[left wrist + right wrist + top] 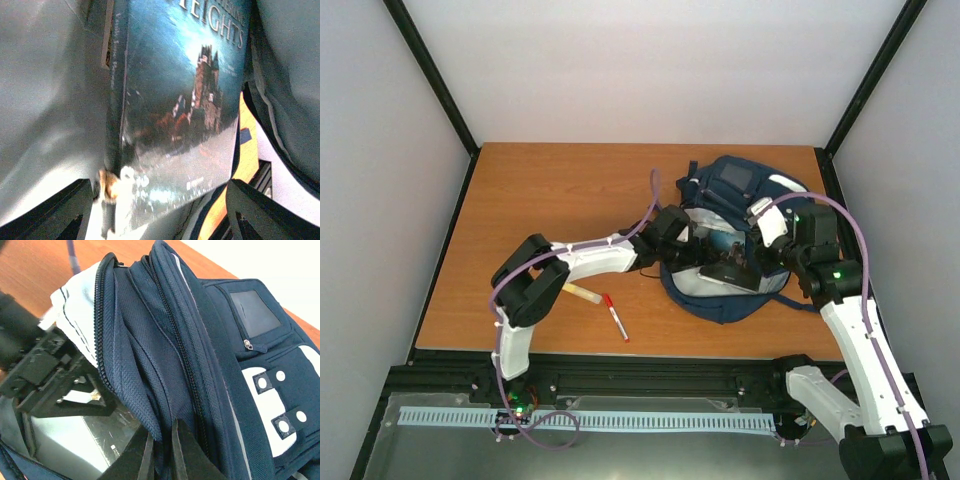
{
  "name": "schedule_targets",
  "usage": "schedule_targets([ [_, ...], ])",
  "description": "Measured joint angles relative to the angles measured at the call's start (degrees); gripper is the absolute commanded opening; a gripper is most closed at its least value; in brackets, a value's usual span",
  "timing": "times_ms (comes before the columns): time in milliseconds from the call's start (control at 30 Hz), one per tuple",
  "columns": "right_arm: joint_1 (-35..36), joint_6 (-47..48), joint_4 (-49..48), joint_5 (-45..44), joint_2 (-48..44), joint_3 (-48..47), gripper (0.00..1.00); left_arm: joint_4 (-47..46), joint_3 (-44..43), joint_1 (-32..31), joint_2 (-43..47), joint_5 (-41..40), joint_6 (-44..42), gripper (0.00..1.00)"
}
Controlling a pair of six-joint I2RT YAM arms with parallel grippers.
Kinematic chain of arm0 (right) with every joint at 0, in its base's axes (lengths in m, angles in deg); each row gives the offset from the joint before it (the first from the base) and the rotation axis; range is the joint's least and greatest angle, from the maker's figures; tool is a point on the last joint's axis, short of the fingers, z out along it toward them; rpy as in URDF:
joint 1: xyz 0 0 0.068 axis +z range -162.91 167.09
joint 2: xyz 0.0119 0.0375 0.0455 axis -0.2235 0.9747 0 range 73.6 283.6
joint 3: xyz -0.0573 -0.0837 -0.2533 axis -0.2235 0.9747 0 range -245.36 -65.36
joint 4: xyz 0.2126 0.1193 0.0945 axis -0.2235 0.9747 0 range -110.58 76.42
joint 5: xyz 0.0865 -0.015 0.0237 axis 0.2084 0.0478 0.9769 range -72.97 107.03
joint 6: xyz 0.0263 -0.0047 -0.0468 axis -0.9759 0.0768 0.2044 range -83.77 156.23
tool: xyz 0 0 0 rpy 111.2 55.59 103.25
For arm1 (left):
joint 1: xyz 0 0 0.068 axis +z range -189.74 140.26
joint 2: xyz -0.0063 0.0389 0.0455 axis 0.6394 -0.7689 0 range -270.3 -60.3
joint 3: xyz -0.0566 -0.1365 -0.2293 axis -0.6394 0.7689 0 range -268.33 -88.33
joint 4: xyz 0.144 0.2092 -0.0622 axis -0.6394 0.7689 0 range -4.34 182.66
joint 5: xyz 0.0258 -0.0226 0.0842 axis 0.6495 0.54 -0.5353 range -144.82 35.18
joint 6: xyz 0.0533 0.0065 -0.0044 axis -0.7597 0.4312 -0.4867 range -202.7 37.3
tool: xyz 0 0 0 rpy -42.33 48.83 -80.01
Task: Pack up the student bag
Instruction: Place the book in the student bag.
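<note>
My right gripper will next bring the zipper flap [150, 365] down back over the bag's opening [65, 442] and let go, since the bag's opening, with the book inside, is below and back.
The student bag [740, 185], navy with white patches, lies open at the right of the table. My left gripper [705, 250] reaches into its mouth, jaws spread wide. A book with a castle cover [185, 90] lies just beyond my fingertips, against the grey lining [45, 100]. The left gripper [160, 200] does not visibly clamp the book. My right gripper [161, 440] is shut on the bag's navy zipper flap [150, 365] and holds the opening up. It also shows in the top view [768, 232]. The left gripper [55, 385] shows in the right wrist view over the glossy book [75, 440].
A red and white pen [615, 317] and a small yellowish tube [582, 292] lie on the wooden table [550, 190] near the left arm. An orange-yellow strip of tabletop shows past the bag's edge beside the book. Walls enclose the table's sides.
</note>
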State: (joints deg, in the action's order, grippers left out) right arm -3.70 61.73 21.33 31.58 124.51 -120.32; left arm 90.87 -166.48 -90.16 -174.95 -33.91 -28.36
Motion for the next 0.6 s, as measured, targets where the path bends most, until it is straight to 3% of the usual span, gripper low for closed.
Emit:
schedule_targets([
  [200, -0.5, -0.9, -3.7, 0.1, -4.0, 4.2, 0.03, 2.4, 3.1, -2.9, 6.7, -8.7, -2.2, 0.76],
  [267, -0.9, -1.2, -5.2, 0.5, -5.3, 5.9, 0.03, 3.0, 3.8, -4.0, 8.4, -11.8, -3.2, 0.72],
  [367, -1.2, -1.4, -6.4, 1.0, -6.5, 7.8, 0.03, 3.4, 5.5, -5.6, 10.6, -15.3, -4.4, 0.59],
  [500, -1.2, -1.4, -8.1, 2.0, -7.6, 9.9, 0.03, 3.7, 6.8, -8.1, 10.7, -18.4, -6.1, 0.30],
  [600, -1.3, -1.6, -8.7, 2.7, -7.9, 10.6, 0.03, 3.5, 6.7, -9.3, 9.8, -19.5, -6.9, 0.16],
])
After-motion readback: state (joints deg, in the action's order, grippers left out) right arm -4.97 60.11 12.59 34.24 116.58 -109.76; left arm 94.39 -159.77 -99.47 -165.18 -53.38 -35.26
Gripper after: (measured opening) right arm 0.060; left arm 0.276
